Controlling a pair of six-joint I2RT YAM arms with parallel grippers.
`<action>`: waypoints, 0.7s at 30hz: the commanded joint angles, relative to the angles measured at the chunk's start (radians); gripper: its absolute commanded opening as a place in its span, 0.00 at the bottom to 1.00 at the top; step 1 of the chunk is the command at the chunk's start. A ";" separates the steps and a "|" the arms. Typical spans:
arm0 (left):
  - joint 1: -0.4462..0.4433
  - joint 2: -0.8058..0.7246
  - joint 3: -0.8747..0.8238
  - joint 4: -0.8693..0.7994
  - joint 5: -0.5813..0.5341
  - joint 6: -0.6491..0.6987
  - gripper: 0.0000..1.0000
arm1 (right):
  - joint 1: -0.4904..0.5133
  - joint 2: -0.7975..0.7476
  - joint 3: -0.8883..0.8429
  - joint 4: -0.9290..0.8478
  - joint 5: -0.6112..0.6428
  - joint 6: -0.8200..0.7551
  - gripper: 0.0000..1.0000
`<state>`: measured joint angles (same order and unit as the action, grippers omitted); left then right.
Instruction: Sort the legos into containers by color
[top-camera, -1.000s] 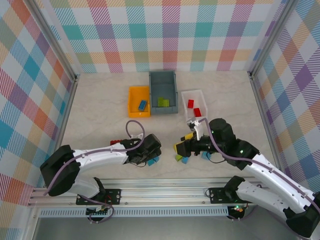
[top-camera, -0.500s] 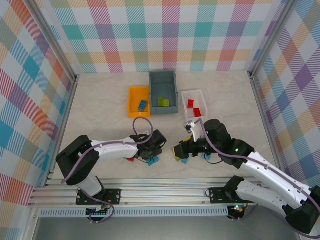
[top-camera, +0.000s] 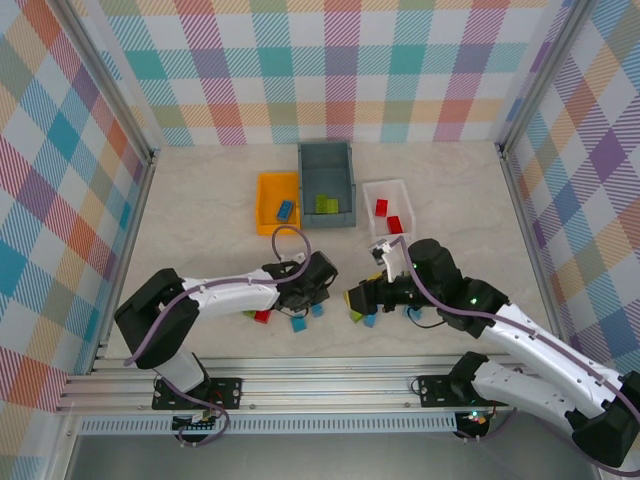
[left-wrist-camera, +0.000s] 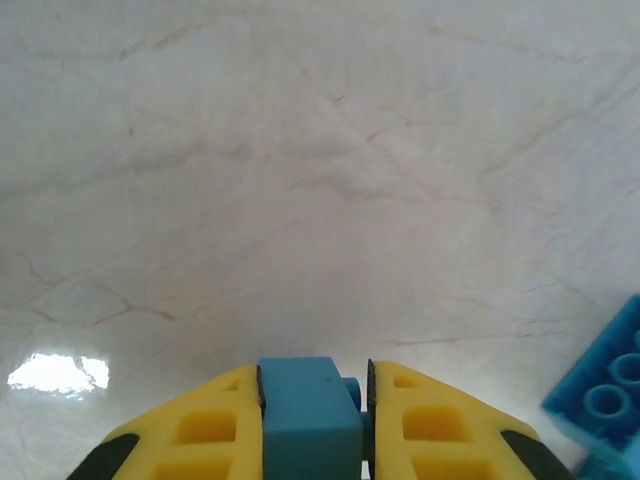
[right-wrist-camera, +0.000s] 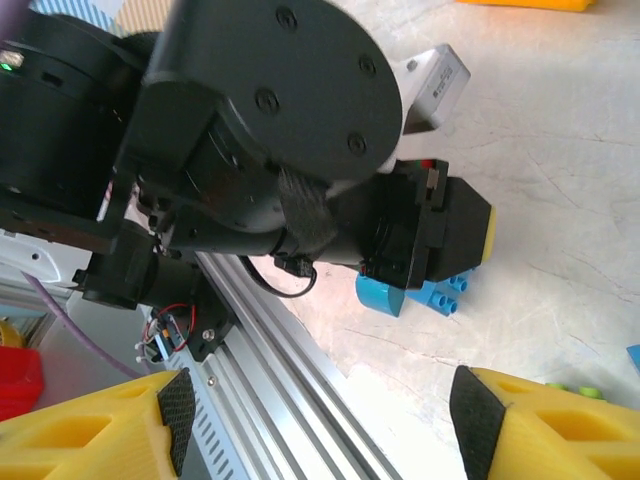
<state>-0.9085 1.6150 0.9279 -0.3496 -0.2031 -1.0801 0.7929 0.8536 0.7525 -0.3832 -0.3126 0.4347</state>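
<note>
My left gripper holds the light blue lego, and next it will rise and move outward over the orange bin (top-camera: 276, 200) to let the lego go.
My left gripper (top-camera: 318, 293) (left-wrist-camera: 313, 375) is low over the table, its yellow fingers shut on a light blue lego (left-wrist-camera: 310, 410). Another blue lego (left-wrist-camera: 600, 400) lies just to its right. My right gripper (top-camera: 352, 300) (right-wrist-camera: 320, 400) faces it from the right, jaws wide open with nothing between them. Loose legos lie between and below them: a red one (top-camera: 262, 316), a blue one, a green one (top-camera: 356, 316) and another blue one (top-camera: 370, 320). The containers stand behind: orange (top-camera: 262, 205), grey-blue (top-camera: 303, 185), white (top-camera: 370, 210).
A blue brick (top-camera: 286, 210) lies in the orange bin, a green one (top-camera: 327, 204) in the grey-blue bin, and two red ones (top-camera: 382, 207) (top-camera: 394, 224) in the white bin. The aluminium rail (right-wrist-camera: 290, 400) runs along the near table edge, close under both arms.
My left gripper has swung right and a little away from the rail and closed on a blue lego. My right gripper has shifted slightly left and stays open.
</note>
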 joint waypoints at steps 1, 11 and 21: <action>0.078 -0.034 0.076 -0.068 -0.052 0.074 0.09 | 0.022 -0.017 0.015 0.049 0.043 0.003 0.69; 0.452 0.117 0.476 -0.180 0.028 0.394 0.09 | 0.146 0.156 0.080 0.259 0.512 -0.015 0.73; 0.556 0.535 0.978 -0.352 0.079 0.480 0.13 | 0.175 0.283 0.148 0.275 0.539 0.017 0.74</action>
<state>-0.3618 2.0945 1.8156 -0.5789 -0.1459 -0.6594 0.9604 1.1423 0.8661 -0.1467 0.1932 0.4343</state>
